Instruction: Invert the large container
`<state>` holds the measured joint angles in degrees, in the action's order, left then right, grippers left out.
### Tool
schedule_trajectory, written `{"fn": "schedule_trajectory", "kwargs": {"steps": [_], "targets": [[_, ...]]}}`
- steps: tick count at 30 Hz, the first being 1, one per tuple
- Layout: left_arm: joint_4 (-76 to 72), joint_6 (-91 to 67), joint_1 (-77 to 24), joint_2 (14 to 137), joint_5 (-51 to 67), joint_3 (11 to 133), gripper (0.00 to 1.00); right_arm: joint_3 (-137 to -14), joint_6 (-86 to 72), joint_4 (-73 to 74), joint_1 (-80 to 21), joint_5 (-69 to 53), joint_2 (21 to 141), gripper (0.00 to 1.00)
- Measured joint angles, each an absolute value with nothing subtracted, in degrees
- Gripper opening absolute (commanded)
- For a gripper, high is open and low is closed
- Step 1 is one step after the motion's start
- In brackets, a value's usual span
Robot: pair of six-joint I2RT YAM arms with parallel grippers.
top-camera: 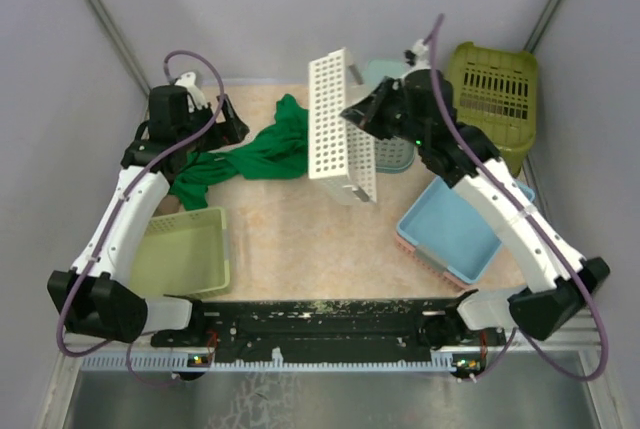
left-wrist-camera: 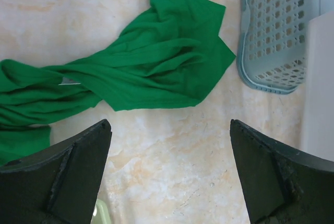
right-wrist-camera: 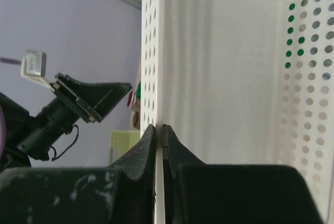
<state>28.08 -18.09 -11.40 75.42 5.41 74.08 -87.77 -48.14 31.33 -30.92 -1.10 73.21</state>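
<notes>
My right gripper is above and in front of the bare tabletop between the trays, so I need to move it back and down, turn the container's opening downward, then let go of the container.
A large white perforated container (top-camera: 340, 129) is tipped up on its side at the back middle, held up in the air, clear of the table. My right gripper (top-camera: 358, 114) is shut on its side wall. The right wrist view shows both fingers (right-wrist-camera: 148, 145) pinching the thin wall (right-wrist-camera: 154, 51), with the container's inside (right-wrist-camera: 219, 78) to the right. The deep olive-green tub (top-camera: 495, 99) stands at the back right, slotted face towards the camera, and nothing touches it. My left gripper (top-camera: 232, 127) (left-wrist-camera: 169, 125) is open and empty above the table, just in front of a green cloth (left-wrist-camera: 146, 62).
The green cloth (top-camera: 265, 154) lies at the back left. A pale teal mesh basket (top-camera: 392, 154) (left-wrist-camera: 276, 31) sits behind the white container. A shallow light-green tray (top-camera: 185, 249) is at the front left. A blue tray (top-camera: 455, 229) is at the front right.
</notes>
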Motion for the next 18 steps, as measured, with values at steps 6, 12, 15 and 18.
{"fn": "schedule_trajectory", "kwargs": {"steps": [6,12,15,18], "targets": [[29.08,-19.77,-6.55,72.93,4.16,74.08,0.99,-87.74,-48.88,24.34,-39.18,-6.83,83.09,0.0],[29.71,-20.91,-3.53,71.5,2.66,74.08,0.99,-86.13,-50.7,19.73,-42.54,-12.25,89.78,0.0],[29.8,-21.1,-2.83,71.42,2.2,74.11,0.99,-83.81,-51.96,17.21,-43.29,-14.94,90.65,0.0],[29.93,-21.21,-2.76,71.42,2.11,74.08,0.99,-80.42,-53.71,14.24,-43.48,-17.63,90.65,0.0]]}}
